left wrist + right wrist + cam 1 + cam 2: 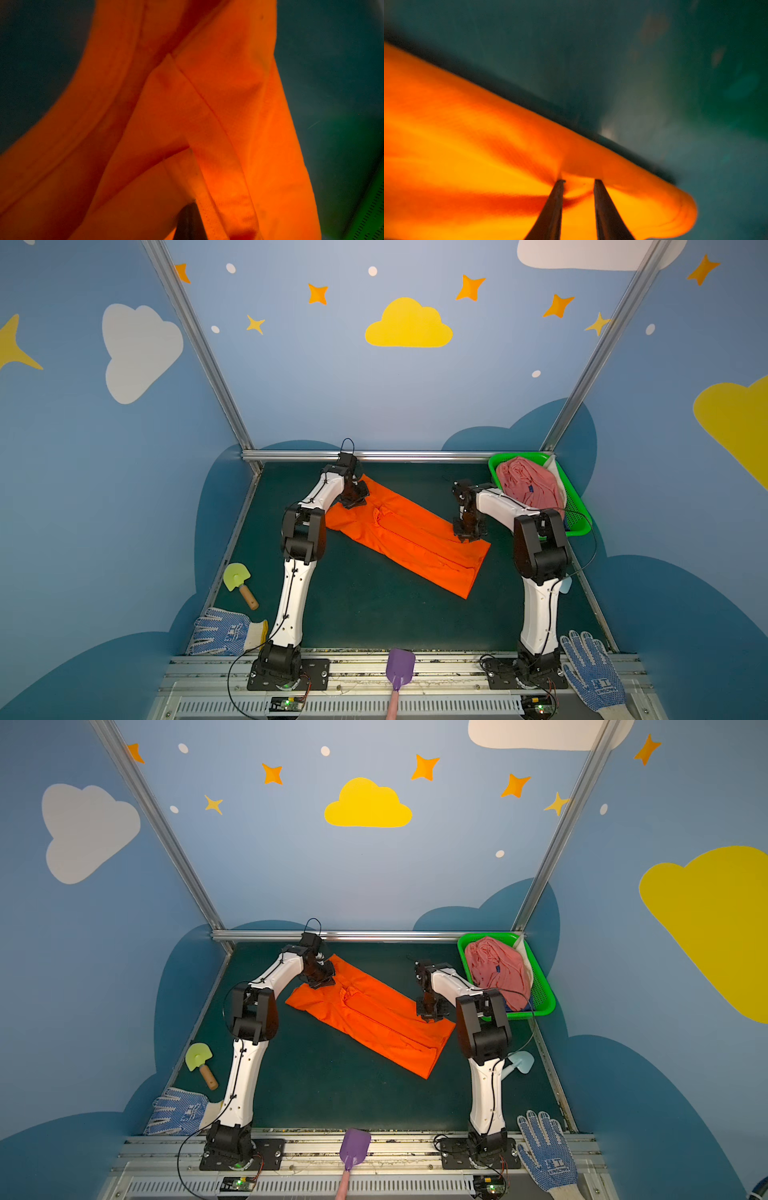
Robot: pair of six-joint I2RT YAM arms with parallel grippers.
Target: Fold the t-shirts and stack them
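Next, the left gripper draws the orange t-shirt's far end toward the basket onto the bare tabletop by the rear bar (408, 482) and releases it, because the orange t-shirt lies diagonally.
A bright orange t-shirt (407, 535) (370, 1015) lies on the dark green table, folded into a long strip that runs diagonally. My left gripper (352, 502) (320, 982) is at the strip's far left end, shut on the cloth. In the left wrist view one dark finger (190, 222) shows, with orange folds (218, 124) draped over it. My right gripper (467, 536) (430, 1016) stands on the strip's right edge. Its jaws (579, 181) are a little apart, with puckered orange cloth (488, 145) at their tips. A dusty pink t-shirt (530, 485) (496, 965) is bunched in the basket.
A green mesh basket (579, 506) (544, 990) sits at the back right corner. Blue-dotted gloves lie front left (224, 632) and front right (594, 672). There is a yellow-green trowel (239, 580) at the left, a purple shovel (400, 666) on the front rail and a light blue scoop (519, 1063) behind the right arm.
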